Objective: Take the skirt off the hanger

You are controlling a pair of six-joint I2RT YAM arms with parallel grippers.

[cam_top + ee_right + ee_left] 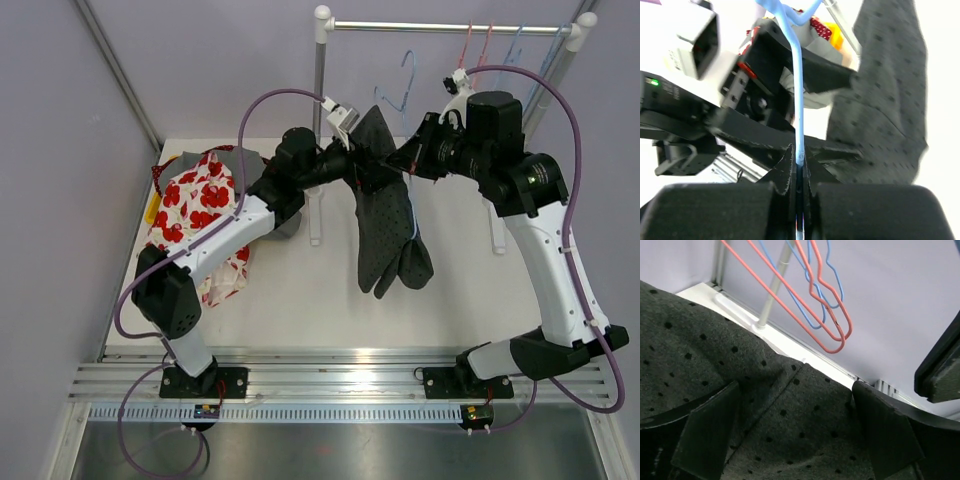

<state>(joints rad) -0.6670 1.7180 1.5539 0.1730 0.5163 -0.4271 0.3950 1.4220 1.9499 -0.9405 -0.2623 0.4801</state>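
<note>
My right gripper needs to move outward next, hang the hook of the blue hanger over the clothes bar's empty part (409, 28) and let go of the hanger wire, as the hook is off the bar.
The skirt (385, 215), dark grey with black dots, hangs from a light blue hanger (405, 85) above the middle of the table. My right gripper (408, 158) is beside the skirt's top on the right. In the right wrist view this right gripper (799, 161) is shut on the blue hanger wire (798, 95), with the skirt (885, 100) draped to the right. My left gripper (352, 165) meets the skirt's top from the left. The left wrist view shows the left gripper (795, 432) open, its fingers (707, 435) straddling the dotted skirt cloth (805, 420).
A red-and-white floral garment (200, 210) lies heaped at the table's left. The clothes rail (450, 27) crosses the back, with red and blue empty hangers (500, 50) on it, also seen as hangers (825, 300) close ahead. The rack's post (318, 120) stands behind the left gripper.
</note>
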